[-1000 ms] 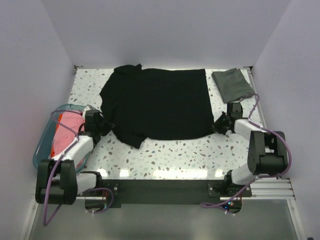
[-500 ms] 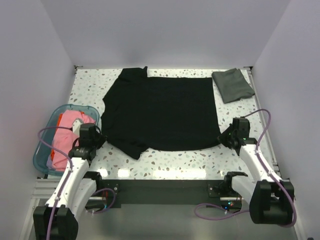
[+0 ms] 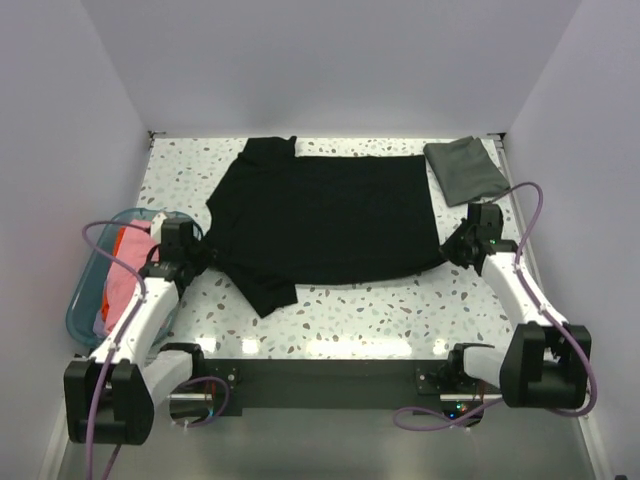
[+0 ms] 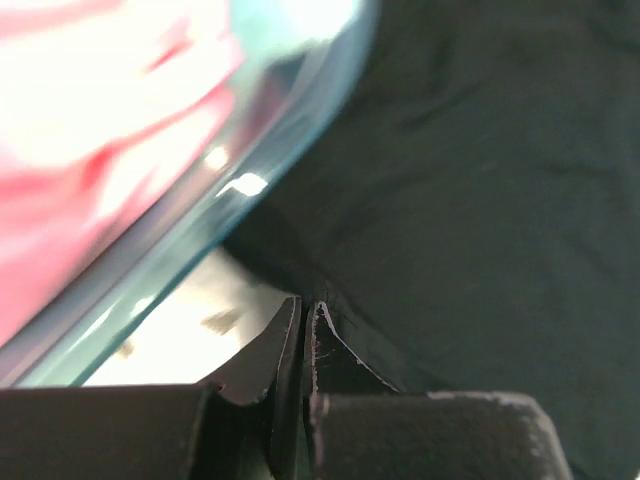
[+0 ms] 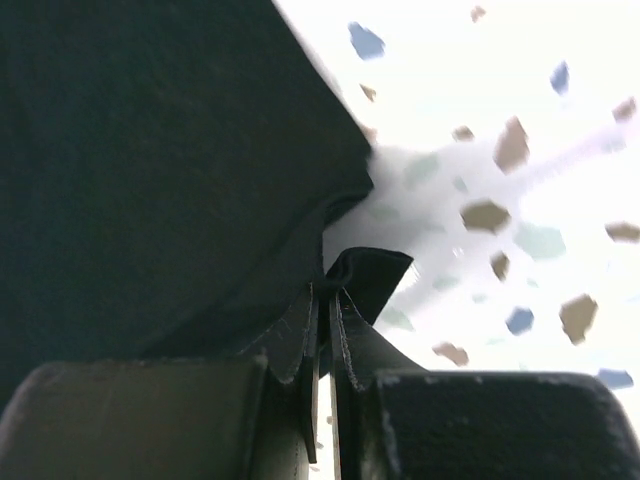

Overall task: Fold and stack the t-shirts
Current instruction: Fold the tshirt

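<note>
The black t-shirt's near part still lies unfolded. Next I should carry the black t-shirt's corner in my right gripper outward onto the black t-shirt's edge (image 3: 430, 212) beside the folded grey-green one and release it.
A large black t-shirt (image 3: 325, 215) lies spread flat over the middle of the table, one sleeve (image 3: 262, 288) pointing toward the near edge. My left gripper (image 3: 203, 256) is shut on its left edge; the left wrist view shows the jaws (image 4: 305, 305) closed on black cloth (image 4: 480, 180). My right gripper (image 3: 452, 248) is shut on the shirt's right near corner, and that corner (image 5: 365, 270) sticks out past the closed jaws (image 5: 328, 292). A folded dark grey-green t-shirt (image 3: 465, 170) rests at the far right. Pink (image 3: 120, 285) and orange-red (image 3: 132, 243) t-shirts sit in the tub.
The translucent teal plastic tub (image 3: 82, 290) stands at the table's left edge, right beside my left arm; its rim (image 4: 290, 140) runs close to the left fingers. Walls close in the table on the left, right and far sides. Speckled tabletop (image 3: 370, 315) shows along the near edge.
Both grippers drew the black shirt toward the near edge, then moved up. The shirt looks much as it did before.
</note>
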Controlling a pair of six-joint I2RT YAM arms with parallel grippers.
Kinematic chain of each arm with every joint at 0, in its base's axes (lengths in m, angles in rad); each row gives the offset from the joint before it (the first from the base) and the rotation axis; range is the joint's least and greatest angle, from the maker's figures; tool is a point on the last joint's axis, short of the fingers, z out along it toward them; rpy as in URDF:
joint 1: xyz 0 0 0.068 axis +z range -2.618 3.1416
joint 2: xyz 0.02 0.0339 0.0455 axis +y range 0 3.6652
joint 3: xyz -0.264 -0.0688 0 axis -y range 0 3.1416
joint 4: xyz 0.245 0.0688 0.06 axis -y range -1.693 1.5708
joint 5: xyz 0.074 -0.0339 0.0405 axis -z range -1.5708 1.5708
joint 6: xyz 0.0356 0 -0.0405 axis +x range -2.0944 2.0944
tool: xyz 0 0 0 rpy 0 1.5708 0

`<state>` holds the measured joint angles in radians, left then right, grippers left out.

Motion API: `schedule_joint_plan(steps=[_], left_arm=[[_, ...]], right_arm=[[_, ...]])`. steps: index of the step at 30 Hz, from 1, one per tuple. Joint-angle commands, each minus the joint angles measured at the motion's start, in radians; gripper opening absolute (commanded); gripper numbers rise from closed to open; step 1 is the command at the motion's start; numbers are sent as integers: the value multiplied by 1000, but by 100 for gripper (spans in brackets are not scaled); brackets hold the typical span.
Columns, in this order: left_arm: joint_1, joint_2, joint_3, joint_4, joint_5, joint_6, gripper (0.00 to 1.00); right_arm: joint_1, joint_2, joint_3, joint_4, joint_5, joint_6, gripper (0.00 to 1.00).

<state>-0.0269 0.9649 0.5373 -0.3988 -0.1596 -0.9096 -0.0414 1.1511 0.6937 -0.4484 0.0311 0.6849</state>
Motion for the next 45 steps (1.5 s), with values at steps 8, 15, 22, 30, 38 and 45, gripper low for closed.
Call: schedule_joint_plan(steps=[8, 15, 22, 30, 38, 45], left_arm=[[1, 374, 311, 172, 31, 40, 0], [2, 586, 461, 163, 34, 17, 0], [24, 705, 575, 147, 32, 12, 0], [27, 816, 612, 156, 52, 18, 0], [27, 818, 598, 216, 107, 46, 14], [27, 736, 607, 232, 124, 92, 73]], right_arm=[[-8, 360, 311, 86, -25, -41, 0], [-8, 550, 464, 88, -30, -19, 0], [-18, 651, 546, 96, -65, 4, 0], [-29, 699, 550, 117, -74, 10, 0], [-32, 693, 552, 129, -109, 4, 28], [-32, 593, 544, 83, -51, -30, 69]])
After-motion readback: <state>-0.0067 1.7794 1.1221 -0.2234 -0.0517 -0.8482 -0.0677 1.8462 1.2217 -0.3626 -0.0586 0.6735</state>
